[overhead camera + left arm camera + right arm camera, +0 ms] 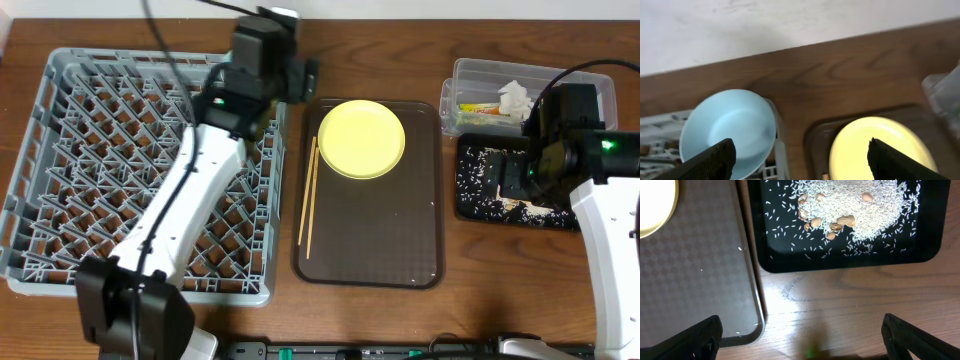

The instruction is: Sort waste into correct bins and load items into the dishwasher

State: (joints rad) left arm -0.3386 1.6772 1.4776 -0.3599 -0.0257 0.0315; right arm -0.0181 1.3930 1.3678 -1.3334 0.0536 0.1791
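Note:
I will next lower my left gripper's open fingers onto the light blue bowl's rim facing the yellow plate (362, 138) below them.
A round yellow plate (362, 138) and wooden chopsticks (308, 195) lie on the brown serving tray (400, 240). The light blue bowl (727, 132) sits at the back right corner of the grey dish rack (90, 170). My left gripper (295, 75) (800, 162) is open and empty above that corner, between the bowl and the plate (880, 150). The clear tub (470, 75) holds the white tissue (516, 98) and the wrapper (480, 105). The black tray (470, 205) (930, 250) holds rice with brown nuts (850, 210). My right gripper (515, 175) (802, 340) is open and empty above it. The white bowl and the cup are out of view.
The brown serving tray (695, 270) lies just left of the black tray, with a few stray rice grains on it. Bare wooden table (840, 310) shows in front of the black tray. A wall runs behind the table (790, 20).

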